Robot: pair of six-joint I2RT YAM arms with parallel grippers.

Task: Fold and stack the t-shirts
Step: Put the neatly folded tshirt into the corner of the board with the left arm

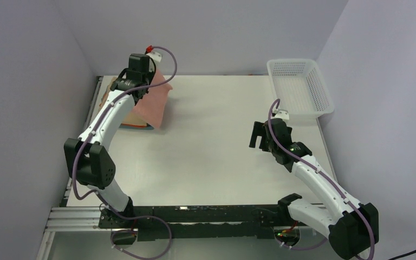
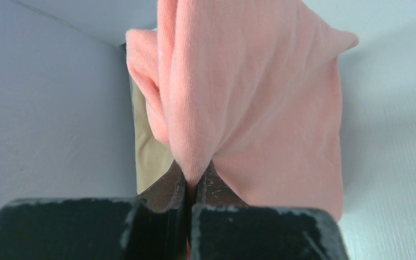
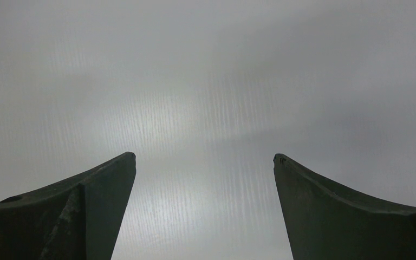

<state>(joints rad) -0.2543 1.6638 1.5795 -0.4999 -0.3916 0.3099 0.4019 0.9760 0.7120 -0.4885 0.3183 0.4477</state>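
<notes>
My left gripper carries the salmon-pink t-shirt's fold down and left in the top view to the stack's uncovered tan edge next, then releases it.
My left gripper is at the far left of the table, shut on a fold of the salmon-pink t-shirt. It holds the shirt up so that it drapes down over a stack of folded shirts, whose tan, reddish and blue edges show. In the left wrist view the jaws pinch the pink shirt and a tan t-shirt shows beneath it. My right gripper is open and empty over bare table at the right; in the right wrist view only the table surface shows between its fingers.
A white plastic mesh basket stands at the far right corner, and nothing shows in it. Grey walls close in the table at the left, back and right. The stack lies close to the left table edge.
</notes>
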